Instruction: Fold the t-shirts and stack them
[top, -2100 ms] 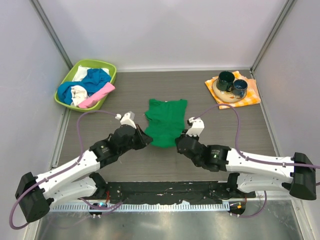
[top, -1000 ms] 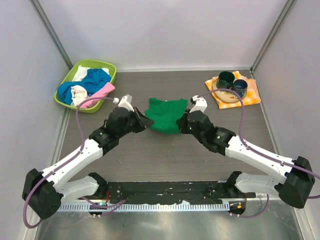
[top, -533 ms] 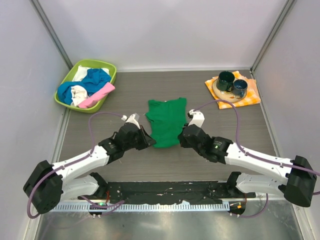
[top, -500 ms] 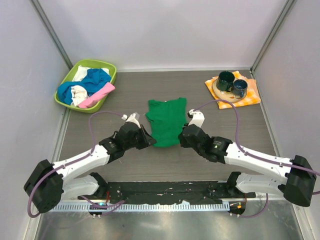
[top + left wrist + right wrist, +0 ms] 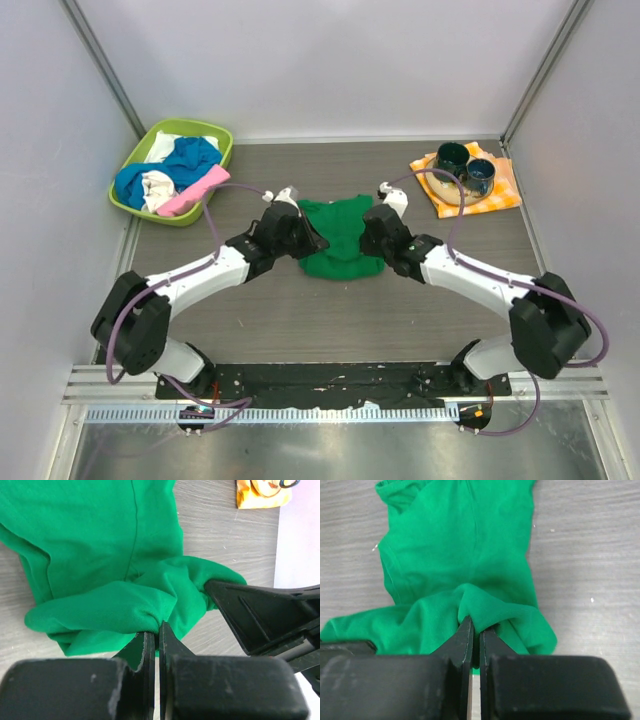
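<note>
My right gripper draws the hem corner outward over the shirt's flat far part (image 5: 352, 210) (image 5: 495, 525) next and releases it there, because that part of the shirt still lies uncovered.
A green t-shirt (image 5: 340, 232) lies mid-table, its near hem lifted and doubled back over the rest. My left gripper (image 5: 310, 242) is shut on the hem's left corner (image 5: 150, 612), pinching a fold of cloth between its fingertips (image 5: 157, 627). My right gripper (image 5: 371, 240) is shut on the right corner (image 5: 485, 605); its black fingers (image 5: 250, 615) also show in the left wrist view. The flat part of the shirt (image 5: 460, 540) spreads beyond both grips. Blue (image 5: 187, 160), white (image 5: 158, 186) and pink (image 5: 196, 190) t-shirts lie bunched in the basket.
The lime-green basket (image 5: 134, 158) stands at the far left. At the far right an orange-and-white checkered cloth (image 5: 503, 188) carries a plate with two dark mugs (image 5: 452, 160). Grey walls close in the table on three sides.
Both grippers have carried the shirt's near hem away from the bases toward the far side. The shirt now looks shorter and doubled over. Both grips stayed shut.
</note>
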Robot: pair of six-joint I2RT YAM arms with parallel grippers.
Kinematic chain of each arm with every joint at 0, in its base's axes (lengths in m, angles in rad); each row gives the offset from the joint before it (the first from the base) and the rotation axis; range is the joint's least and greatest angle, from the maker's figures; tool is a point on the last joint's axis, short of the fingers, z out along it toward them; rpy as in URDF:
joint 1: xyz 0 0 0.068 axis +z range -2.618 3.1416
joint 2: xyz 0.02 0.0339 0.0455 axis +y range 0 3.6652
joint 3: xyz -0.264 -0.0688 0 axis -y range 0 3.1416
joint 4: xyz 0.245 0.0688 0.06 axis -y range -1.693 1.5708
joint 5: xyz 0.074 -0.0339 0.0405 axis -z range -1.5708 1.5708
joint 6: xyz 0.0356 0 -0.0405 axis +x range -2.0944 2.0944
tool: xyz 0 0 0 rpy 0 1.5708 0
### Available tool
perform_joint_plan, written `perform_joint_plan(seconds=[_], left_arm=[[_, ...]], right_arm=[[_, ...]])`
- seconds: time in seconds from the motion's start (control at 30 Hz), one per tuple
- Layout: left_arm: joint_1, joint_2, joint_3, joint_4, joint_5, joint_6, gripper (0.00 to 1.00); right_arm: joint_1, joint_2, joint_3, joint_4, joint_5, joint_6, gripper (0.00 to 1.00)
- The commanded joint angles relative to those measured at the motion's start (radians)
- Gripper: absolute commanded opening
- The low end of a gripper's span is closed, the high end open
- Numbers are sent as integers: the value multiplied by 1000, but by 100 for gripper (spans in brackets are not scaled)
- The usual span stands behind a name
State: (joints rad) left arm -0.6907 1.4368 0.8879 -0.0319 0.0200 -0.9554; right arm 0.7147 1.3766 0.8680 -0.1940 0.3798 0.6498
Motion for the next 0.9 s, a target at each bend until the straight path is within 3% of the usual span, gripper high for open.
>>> perform_joint_plan(seconds=[0.0,0.33,0.87], left_arm=[[46,59,72,52,47,30,0],[218,207,166,92,136,44,0],[329,643,672,52,264,69,2]], right_arm=[[-75,96,121,126,-103,-39,1],[-199,355,321,168,-222,-38,1],[-314,613,589,176,-242,-33,1]])
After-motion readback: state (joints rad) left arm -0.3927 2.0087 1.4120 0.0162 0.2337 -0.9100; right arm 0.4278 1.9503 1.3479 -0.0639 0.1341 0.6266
